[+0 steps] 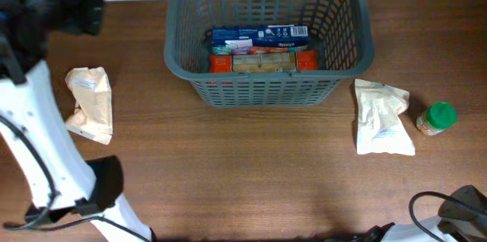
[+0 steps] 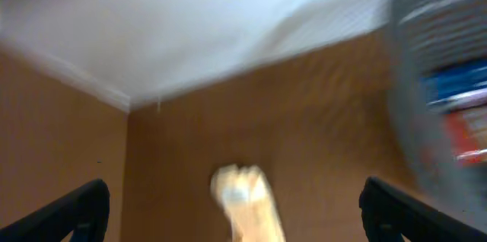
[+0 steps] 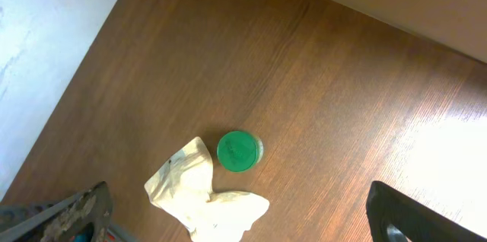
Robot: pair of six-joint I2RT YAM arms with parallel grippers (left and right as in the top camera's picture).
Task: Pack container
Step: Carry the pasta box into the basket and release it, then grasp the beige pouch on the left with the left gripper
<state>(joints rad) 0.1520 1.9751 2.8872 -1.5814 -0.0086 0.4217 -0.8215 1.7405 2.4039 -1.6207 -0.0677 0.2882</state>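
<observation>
The tan packet's far end (image 1: 89, 82) (image 2: 239, 186) is below my left gripper and shows between the open fingers, so my left gripper will go down around it next.
The dark grey lattice basket (image 1: 268, 82) stands at the back middle of the table and holds a blue box (image 1: 259, 38) and red and tan packets (image 1: 263, 62). It shows blurred at the right edge of the left wrist view (image 2: 437, 82). A tan packet (image 1: 90, 103) lies left of the basket, also seen in the left wrist view (image 2: 243, 196). My left gripper (image 2: 234, 215) is open and empty above it, at the far left in the overhead view (image 1: 76, 10). A white packet (image 1: 383, 116) and a green-lidded jar (image 1: 436, 118) lie to the right. My right gripper (image 3: 236, 208) is open and empty high above them.
In the right wrist view the jar (image 3: 240, 151) stands next to the white packet (image 3: 205, 196). The right arm's base and cable (image 1: 456, 205) sit at the front right corner. The table's far edge meets a white wall behind the basket.
</observation>
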